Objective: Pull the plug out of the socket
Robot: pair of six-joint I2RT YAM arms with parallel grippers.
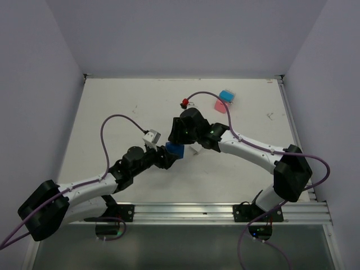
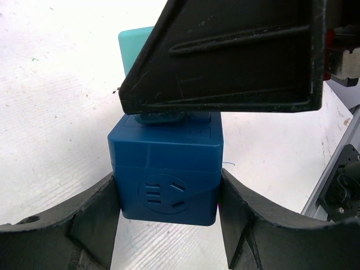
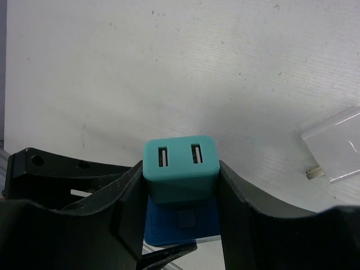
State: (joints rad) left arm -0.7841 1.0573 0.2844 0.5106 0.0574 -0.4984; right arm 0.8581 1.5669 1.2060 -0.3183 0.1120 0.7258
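Observation:
The plug comes off, across and down next onto the bare tabletop past the adapter (image 1: 212, 157), which lies below my right gripper, to its right in the top view.
A dark blue cube socket (image 2: 166, 174) sits between my left gripper's (image 2: 167, 219) fingers, which press on its two sides. A teal plug (image 3: 180, 169) sits plugged into the socket's top. My right gripper (image 3: 180, 185) is shut on the teal plug, one finger on each side, with the blue socket (image 3: 183, 225) showing below it. In the top view both grippers meet over the blue socket (image 1: 175, 151) at the table's middle; the plug is hidden there under my right gripper (image 1: 181, 135).
A clear plastic adapter (image 3: 334, 146) lies on the white table right of the plug. At the back are a pink block (image 1: 221, 106) and a light blue block (image 1: 226, 96). A metal rail (image 1: 225, 212) runs along the near edge.

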